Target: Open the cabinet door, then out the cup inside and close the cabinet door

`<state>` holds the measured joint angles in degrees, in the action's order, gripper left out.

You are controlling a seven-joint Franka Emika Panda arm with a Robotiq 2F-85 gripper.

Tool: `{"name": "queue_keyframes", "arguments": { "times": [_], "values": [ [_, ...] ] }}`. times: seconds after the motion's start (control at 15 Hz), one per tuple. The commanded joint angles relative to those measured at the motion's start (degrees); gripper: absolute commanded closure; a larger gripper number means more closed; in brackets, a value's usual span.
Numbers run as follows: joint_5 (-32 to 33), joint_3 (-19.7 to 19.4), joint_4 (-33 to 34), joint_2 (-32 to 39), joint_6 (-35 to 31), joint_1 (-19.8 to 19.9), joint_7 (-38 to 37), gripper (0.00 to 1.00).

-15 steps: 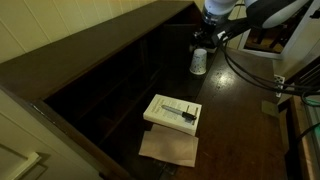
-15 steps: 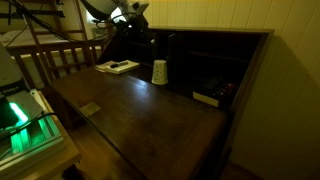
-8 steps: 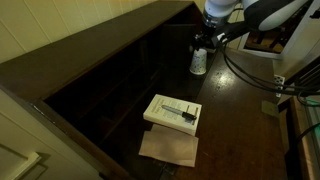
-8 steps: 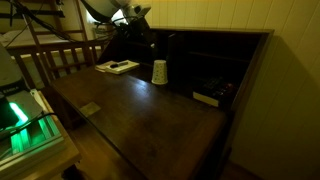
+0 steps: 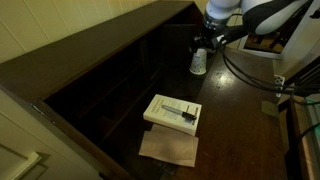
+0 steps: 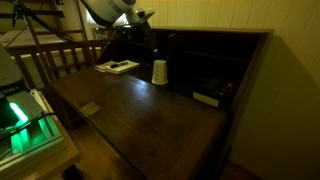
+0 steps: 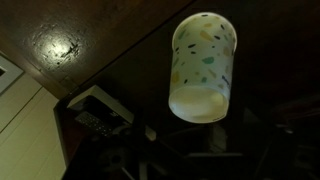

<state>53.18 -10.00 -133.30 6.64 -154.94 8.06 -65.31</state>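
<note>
My gripper will next move down until its open fingers straddle the cup's upper end point(image 6: 160, 64) point(image 7: 198, 102) and close, as that end is below it, still clear of the fingers.
The cup point(image 5: 198, 62) is small, white and speckled. It stands upside down on the dark fold-down desk surface point(image 5: 235, 120), in front of the open cabinet compartments. It also shows in an exterior view point(image 6: 159, 71) and in the wrist view point(image 7: 203, 65). My gripper point(image 5: 204, 42) hangs just above and behind the cup, and is also seen in an exterior view point(image 6: 141, 27). It does not touch the cup. In the wrist view its dark fingers sit apart below the cup with nothing between them.
A flat white book point(image 5: 173, 112) with a dark pen-like item on it lies on the desk, also in an exterior view point(image 6: 118, 67). A brown sheet point(image 5: 168, 148) lies beside it. A pale flat item point(image 6: 207, 97) sits inside the cabinet. A wooden frame point(image 6: 55, 58) stands behind.
My gripper has come down slightly toward the cup. The cup has stayed in place on the desk.
</note>
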Motion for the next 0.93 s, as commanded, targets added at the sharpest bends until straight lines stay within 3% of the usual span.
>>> {"name": "queue_keyframes", "arguments": {
  "times": [0.0, 0.87],
  "values": [
    [-1.77, -0.15, 0.38, 1.87, -3.97, 1.09, 2.69, 0.00],
    [-0.70, -0.31, 1.41, 4.86, -7.04, 2.70, 1.89, 0.00]
  ]
}}
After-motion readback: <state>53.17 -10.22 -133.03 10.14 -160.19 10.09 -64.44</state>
